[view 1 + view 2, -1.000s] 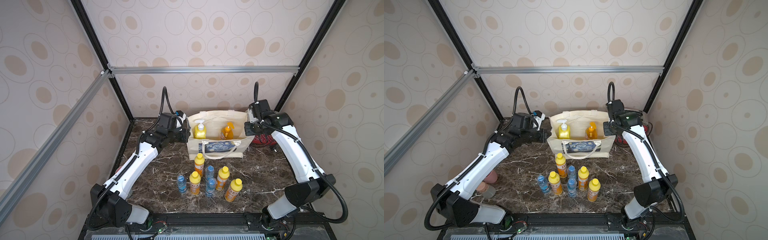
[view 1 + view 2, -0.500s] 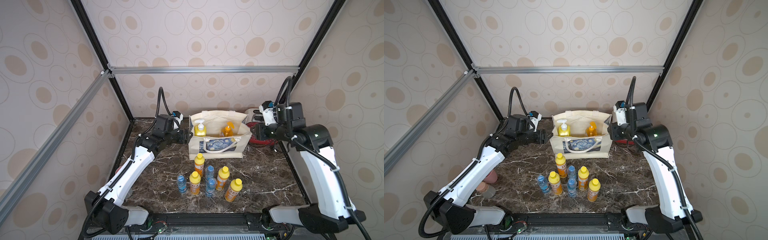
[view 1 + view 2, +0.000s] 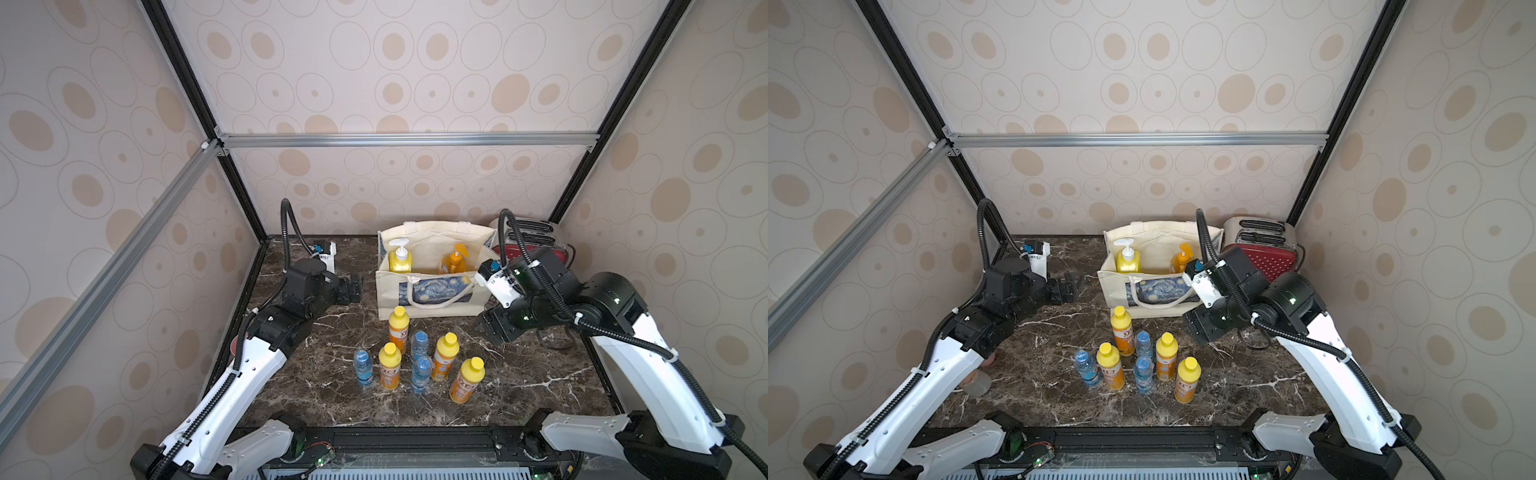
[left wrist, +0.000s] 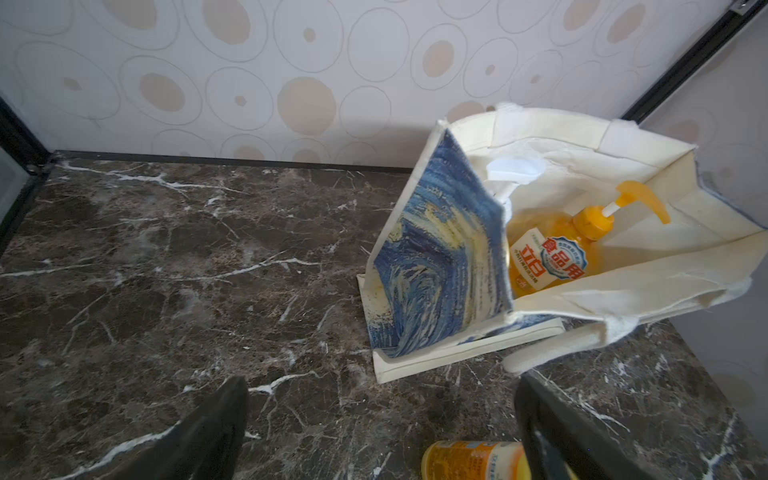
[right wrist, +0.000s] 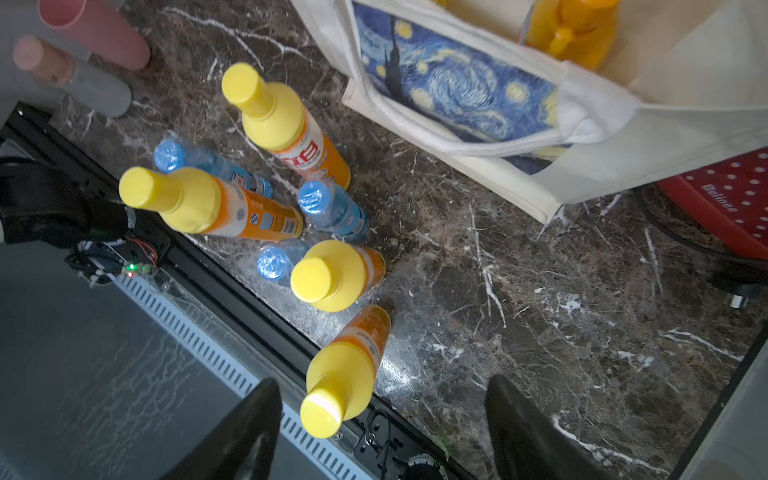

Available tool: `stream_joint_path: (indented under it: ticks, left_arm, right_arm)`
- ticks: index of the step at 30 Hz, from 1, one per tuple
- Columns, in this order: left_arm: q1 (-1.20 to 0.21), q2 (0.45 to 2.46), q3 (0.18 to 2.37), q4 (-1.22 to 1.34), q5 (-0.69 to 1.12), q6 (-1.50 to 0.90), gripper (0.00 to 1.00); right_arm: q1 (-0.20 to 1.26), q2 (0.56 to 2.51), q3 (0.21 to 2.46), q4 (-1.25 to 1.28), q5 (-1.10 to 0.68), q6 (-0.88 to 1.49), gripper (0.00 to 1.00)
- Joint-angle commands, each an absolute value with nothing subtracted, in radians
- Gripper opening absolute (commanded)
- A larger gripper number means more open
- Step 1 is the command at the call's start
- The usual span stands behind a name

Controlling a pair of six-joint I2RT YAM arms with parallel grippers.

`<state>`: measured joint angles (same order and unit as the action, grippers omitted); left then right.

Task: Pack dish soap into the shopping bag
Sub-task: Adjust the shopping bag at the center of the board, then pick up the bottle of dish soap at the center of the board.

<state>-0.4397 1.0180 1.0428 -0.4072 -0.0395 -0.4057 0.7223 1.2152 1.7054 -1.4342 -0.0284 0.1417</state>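
Observation:
My right gripper needs to move over and lower its open fingers around the small bottle's yellow top (image 3: 448, 345) (image 5: 326, 275), because the small bottle is standing uncovered below, next to the blue-capped water bottles.
The cream shopping bag (image 3: 388, 291) (image 4: 440, 257) stands open at the back of the table. Inside it stand a yellow dish soap bottle (image 3: 400, 259) with a white pump and an amber one (image 3: 455, 262) (image 4: 544, 257) with an orange pump. Several small orange, yellow-capped dish soap bottles (image 3: 399, 328) (image 5: 274, 120) stand in front of the bag. My left gripper (image 3: 355, 289) (image 4: 380, 386) is open and empty, left of the bag. My right gripper (image 3: 490, 330) (image 5: 382, 384) hangs open and empty above the table, near the bag's front right corner, close to the small bottles (image 5: 345, 370).
Three blue-capped water bottles (image 3: 363, 368) (image 3: 419, 343) (image 3: 420, 374) stand among the small soap bottles. A red dotted toaster (image 3: 528, 245) sits behind the right arm, its cord (image 3: 552, 343) lying on the table. Pink and grey cups (image 5: 95, 37) stand by the left wall.
Both grippers went from shut to open and left the bag's top edges. The left drew back leftward. The right swung forward toward the small bottles.

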Motion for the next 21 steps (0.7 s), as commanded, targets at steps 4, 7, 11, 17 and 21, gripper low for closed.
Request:
stream_joint_path:
  ticks: [4, 7, 11, 17, 21]
  left_arm:
    - [-0.441, 0.945, 0.948, -0.349, -0.151, -0.423, 0.99]
    - [-0.442, 0.929, 0.933, -0.351, -0.151, -0.425, 0.99]
    - [-0.442, 0.919, 0.930, -0.353, -0.135, -0.430, 0.99]
    - [-0.442, 0.920, 0.946, -0.354, -0.106, -0.426, 0.99]
    - [-0.441, 0.927, 0.955, -0.353, -0.084, -0.425, 0.99]
  right_arm:
    - [0.855, 1.243, 1.654, -1.431, 0.064, 0.214, 0.85]
    - [0.896, 1.274, 1.613, -1.385, 0.089, 0.228, 0.87]
    - [0.922, 1.313, 1.573, -1.340, 0.092, 0.238, 0.88]
    - [0.934, 1.339, 1.512, -1.283, 0.061, 0.242, 0.85]
    - [0.943, 1.354, 1.490, -1.276, 0.061, 0.246, 0.85]
